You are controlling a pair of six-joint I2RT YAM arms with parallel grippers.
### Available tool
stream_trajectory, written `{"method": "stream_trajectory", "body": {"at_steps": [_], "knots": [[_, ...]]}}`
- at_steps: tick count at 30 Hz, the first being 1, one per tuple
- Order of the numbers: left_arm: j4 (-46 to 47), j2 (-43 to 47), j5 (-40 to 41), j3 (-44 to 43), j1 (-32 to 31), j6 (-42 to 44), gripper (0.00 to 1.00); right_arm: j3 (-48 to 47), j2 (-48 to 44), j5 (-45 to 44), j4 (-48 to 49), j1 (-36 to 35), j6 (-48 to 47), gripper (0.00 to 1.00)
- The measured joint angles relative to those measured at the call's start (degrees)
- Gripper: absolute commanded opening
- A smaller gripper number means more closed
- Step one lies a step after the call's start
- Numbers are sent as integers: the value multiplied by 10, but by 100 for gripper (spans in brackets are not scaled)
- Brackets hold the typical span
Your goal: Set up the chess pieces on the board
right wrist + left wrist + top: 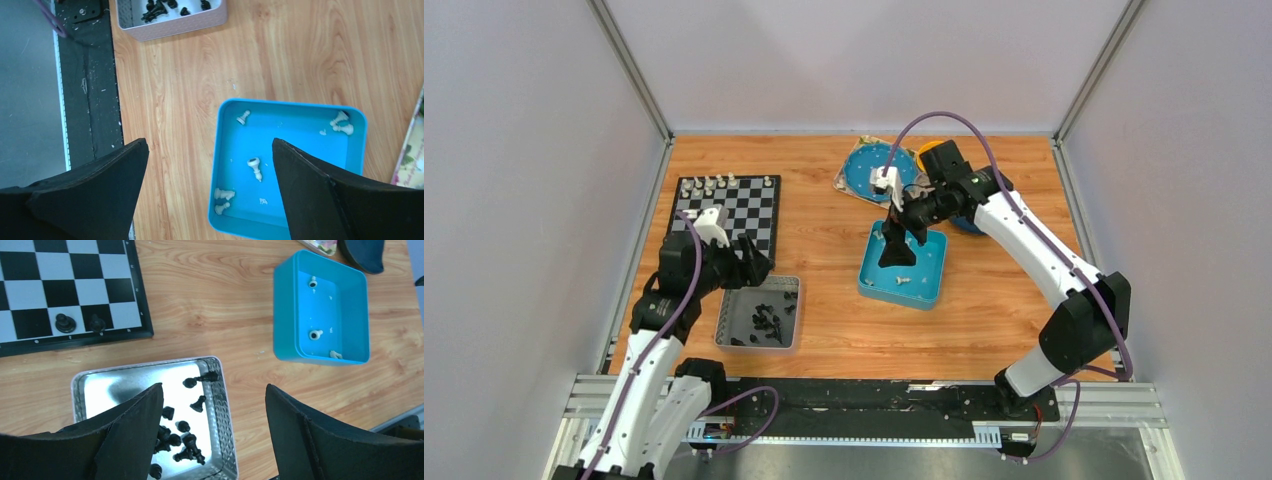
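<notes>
My left gripper should move back and down next, into the silver tray (115,385) and onto a black piece in the cluster (161,444), because it lies below the gripper toward my base.
The checkered board (742,222) lies at the back left, with a row of cream-white pieces (724,183) on its far edge and two black pieces (65,322) on its near edge. My left gripper (752,267) is open and empty above the silver tray (115,385), which holds several loose black pieces (182,432); in the left wrist view the gripper (214,390) hangs over the tray's right wall. My right gripper (896,252) is open and empty over the blue tray (300,150), where several cream-white pieces (254,166) lie; in the right wrist view the gripper (210,145) straddles the tray's left wall.
A round blue dish (874,172) on a printed card, an orange object (932,150) and a dark blue object lie at the back behind the right arm. Grey walls close in the table on three sides. A black rail (874,400) runs along the near edge.
</notes>
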State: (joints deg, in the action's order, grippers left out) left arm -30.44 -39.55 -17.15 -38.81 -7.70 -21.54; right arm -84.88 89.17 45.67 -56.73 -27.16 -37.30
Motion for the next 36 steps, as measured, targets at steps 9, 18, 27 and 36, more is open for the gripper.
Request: {"method": "stream_trajectory", "body": {"at_steps": [9,18,27,36], "knots": [[-4,73,-40,80,0,-40,81,0,2,-12,1,-89,-5,98],[-16,102,-30,146,0,-96,81,0,27,-35,2,-145,-5,98],[-17,104,-25,179,0,-127,80,0,34,-52,2,-174,-5,98],[-15,77,-48,191,0,-134,72,0,40,-58,2,-183,-5,98]]}}
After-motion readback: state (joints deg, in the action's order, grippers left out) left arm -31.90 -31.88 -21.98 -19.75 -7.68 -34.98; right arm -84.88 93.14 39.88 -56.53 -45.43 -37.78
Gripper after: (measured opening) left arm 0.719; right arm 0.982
